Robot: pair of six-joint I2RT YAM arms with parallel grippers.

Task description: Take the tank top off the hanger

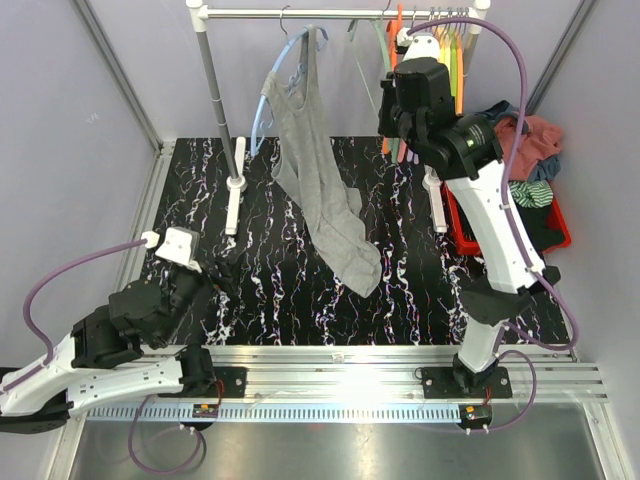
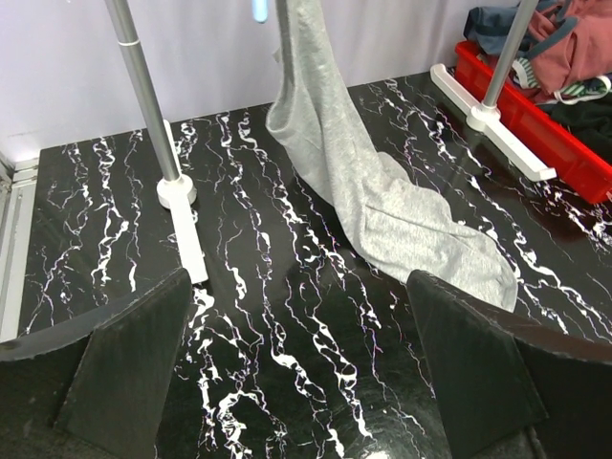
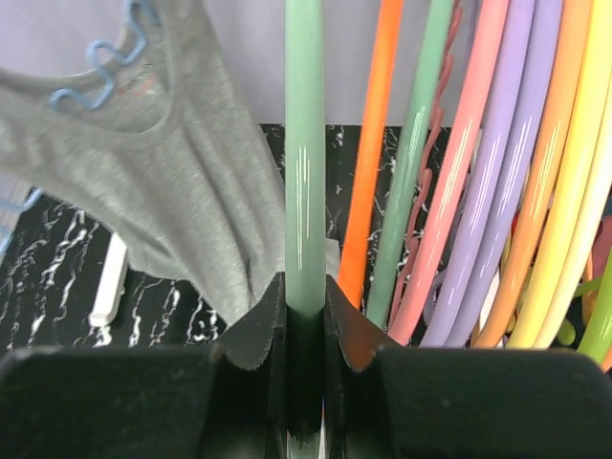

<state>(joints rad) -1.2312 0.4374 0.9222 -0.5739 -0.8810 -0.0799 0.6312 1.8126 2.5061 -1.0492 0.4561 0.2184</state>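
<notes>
The green hanger is bare, so I will next lower my right gripper a little. I will set the green hanger's hook over the rack's bar (image 1: 384, 14) beside the orange hanger and let go of it.
A grey tank top (image 1: 315, 170) hangs from a light blue hanger (image 1: 268, 95) on the rack's rail, and its hem trails onto the black marble table. It also shows in the left wrist view, tank top (image 2: 363, 182), and in the right wrist view, tank top (image 3: 182, 182), with the blue hanger (image 3: 96, 72) at its neckline. High by the rail, my right gripper (image 1: 393, 100) (image 3: 306, 306) is shut on a pale green hanger (image 3: 306, 143), just right of the top. My left gripper (image 1: 218, 278) (image 2: 296, 363) stands open low at the front left, holding nothing.
Several coloured hangers (image 3: 497, 172) crowd the rail right of the green one. The rack's left pole (image 1: 218, 90) and its white foot (image 2: 182, 220) stand left of the top. A red bin (image 1: 555, 215) of clothes sits at the right, to the right of the rack's right foot (image 2: 492, 124).
</notes>
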